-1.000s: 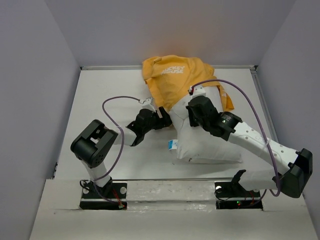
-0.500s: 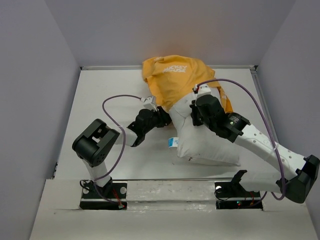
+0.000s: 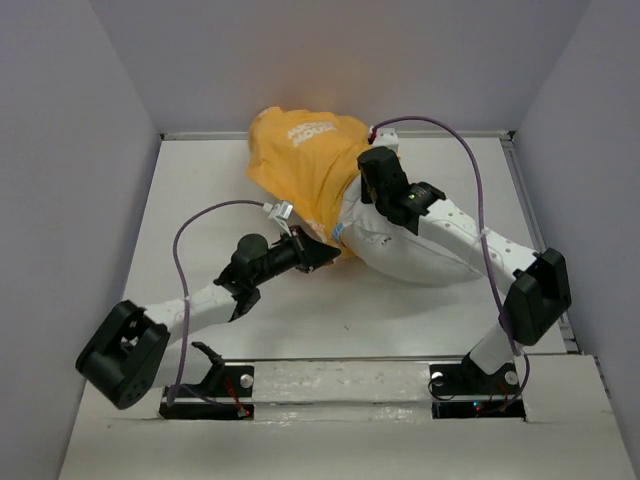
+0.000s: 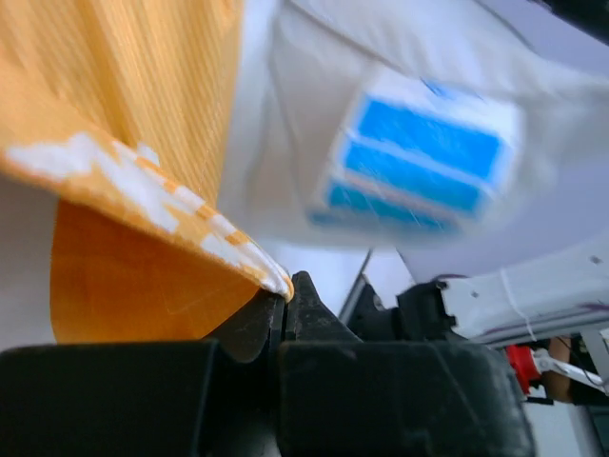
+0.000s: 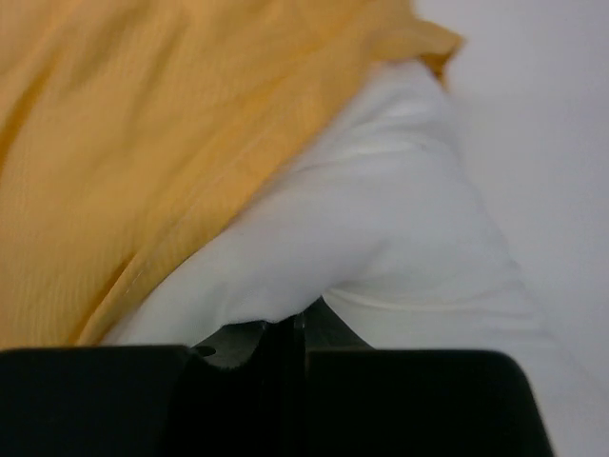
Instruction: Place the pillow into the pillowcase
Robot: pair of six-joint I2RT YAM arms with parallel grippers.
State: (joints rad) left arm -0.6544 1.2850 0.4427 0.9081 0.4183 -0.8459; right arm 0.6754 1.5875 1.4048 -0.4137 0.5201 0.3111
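Note:
Next, my right gripper moves up, then down and back to the case mouth by the tag (image 3: 340, 232) and releases the fold, since much pillow still sticks out.
The orange-yellow pillowcase (image 3: 300, 165) lies bunched at the far middle of the table, its white lettering facing up. The white pillow (image 3: 410, 255) sticks out of its mouth toward the right, with its blue-and-white tag (image 3: 340, 232) at the opening. My left gripper (image 3: 326, 256) is shut on the pillowcase's lower hem (image 4: 238, 252), just under the tag (image 4: 419, 157). My right gripper (image 3: 364, 194) presses in at the pillow's far end by the case mouth. Its jaws (image 5: 290, 324) are shut on a fold of white pillow (image 5: 400, 228) fabric, with the pillowcase (image 5: 143, 124) draped above.
Grey walls (image 3: 80, 150) close in the white table (image 3: 200, 190) on three sides. Purple cables (image 3: 190, 235) loop above both arms. The right arm's forearm (image 3: 470, 235) lies across the pillow.
My left gripper has closed on the pillowcase hem and its arm has stretched out. The right arm has pushed the pillow away and leftward into the case. The pillowcase has shifted left.

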